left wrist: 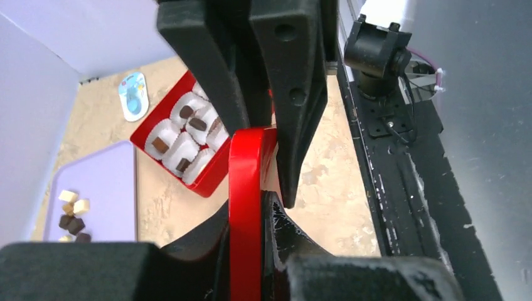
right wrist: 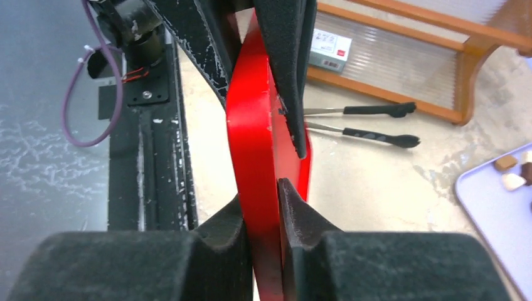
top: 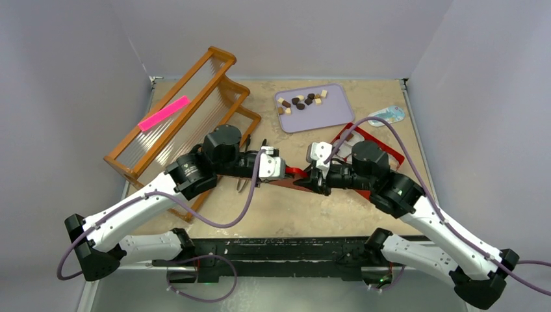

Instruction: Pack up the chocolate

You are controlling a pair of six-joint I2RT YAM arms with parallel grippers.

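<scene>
The right gripper carries the lid over next, turns it flat, lowers and releases, because the still-open red box (top: 351, 139) lies below it, to its right in the top view.
Both grippers hold the flat red lid (top: 296, 174) on edge between them, above the table's middle. My left gripper (top: 284, 170) is shut on one end of the lid (left wrist: 248, 157), and my right gripper (top: 309, 179) is shut on the other end (right wrist: 251, 125). Loose chocolate pieces (top: 300, 101), dark brown, mid-brown and cream, lie on a purple tray (top: 325, 120) at the back. More chocolate pieces (left wrist: 197, 123) sit in white cups inside an open red box (left wrist: 207, 179), which lies partly under the right arm (top: 383, 140).
A wooden rack (top: 175, 123) with a pink strip (top: 162, 112) stands at the left. Black-handled tongs (right wrist: 370, 122) lie beside it. A blue-and-white spoon-like item (top: 386, 116) lies behind the red box.
</scene>
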